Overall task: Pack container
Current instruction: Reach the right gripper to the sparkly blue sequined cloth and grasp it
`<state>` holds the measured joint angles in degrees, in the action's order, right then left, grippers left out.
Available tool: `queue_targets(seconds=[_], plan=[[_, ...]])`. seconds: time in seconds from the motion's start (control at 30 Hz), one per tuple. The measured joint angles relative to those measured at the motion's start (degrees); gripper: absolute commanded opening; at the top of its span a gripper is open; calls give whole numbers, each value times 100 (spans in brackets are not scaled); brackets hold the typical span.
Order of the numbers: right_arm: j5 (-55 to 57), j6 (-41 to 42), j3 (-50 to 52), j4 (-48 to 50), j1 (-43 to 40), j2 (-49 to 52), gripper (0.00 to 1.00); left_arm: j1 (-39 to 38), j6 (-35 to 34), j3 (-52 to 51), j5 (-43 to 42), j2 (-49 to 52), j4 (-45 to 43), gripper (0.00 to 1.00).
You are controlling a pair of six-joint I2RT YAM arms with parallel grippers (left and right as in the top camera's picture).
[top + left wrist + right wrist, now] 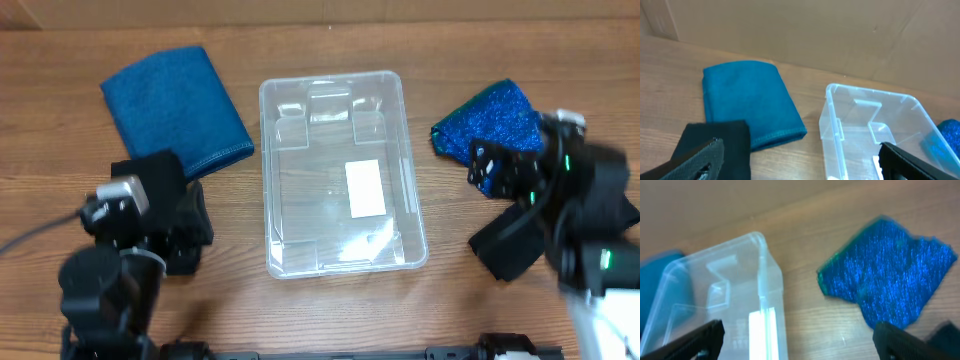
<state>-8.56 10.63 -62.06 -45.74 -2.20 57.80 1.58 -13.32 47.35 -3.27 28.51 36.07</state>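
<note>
I will next turn the fingers of my right gripper toward the container and lower them to the sparkly cloth's edge away from the container, because that edge lies clear below.
The clear container sits empty in the middle of the table, a white label on its bottom. It also shows in the left wrist view and the right wrist view. A folded blue towel lies to its left, also in the left wrist view. A sparkly blue cloth lies to its right, also in the right wrist view. My left gripper is open and empty, near the towel's front edge. My right gripper is open and empty, between the container and the sparkly cloth.
A black cloth lies under the left arm at the towel's front corner, also in the left wrist view. Another black piece lies under the right arm. A cardboard wall stands behind the table.
</note>
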Motion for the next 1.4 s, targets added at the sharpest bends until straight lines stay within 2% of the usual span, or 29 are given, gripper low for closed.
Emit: queue_targets(seconds=[0.1, 0.17, 0.27, 0.47, 0.53, 0.73, 1.0, 1.1, 1.17, 1.23, 1.3, 1.33, 1.4], plan=[[7, -195, -1051, -1123, 0, 1239, 100, 0, 105, 1084, -42, 1128, 1132, 100], [96, -271, -1502, -1353, -15, 1882, 100, 0, 153, 1462, -59, 1541, 1445, 100], [131, -293, -1639, -1237, -341, 2361, 100, 0, 223, 1692, -66, 1808, 1561, 100], [-535, -315, -1681, -669, -2184, 3274, 100, 0, 304, 1722, -66, 1805, 1609, 100], [-807, -334, -1683, -577, -2505, 3694, 100, 0, 304, 1722, -66, 1805, 1609, 100], [-1373, -372, -1703, -76, -2870, 5198, 100, 0, 304, 1727, -66, 1808, 1631, 100], [-1574, -317, -1829, 306, -2881, 6024, 100, 0, 304, 1731, -66, 1816, 1670, 100], [-2070, -315, -1853, 527, -2868, 6118, 98, 0, 304, 1731, -66, 1840, 1670, 100], [-2315, -315, -1853, 588, -2802, 6164, 83, 0, 304, 1731, -66, 1845, 1670, 100], [-2404, -275, -1853, 610, -2682, 6205, 58, 0, 304, 1731, -66, 1845, 1670, 100], [-2457, -302, -1851, 603, -2568, 6288, 44, 0, 304, 1731, -66, 1845, 1670, 100], [-2468, -299, -1847, 614, -2531, 6295, 33, 0, 304, 1731, -66, 1845, 1670, 100], [-2472, -282, -1840, 632, -2514, 6297, 4, 0, 304, 1731, -68, 1845, 1670, 100]])
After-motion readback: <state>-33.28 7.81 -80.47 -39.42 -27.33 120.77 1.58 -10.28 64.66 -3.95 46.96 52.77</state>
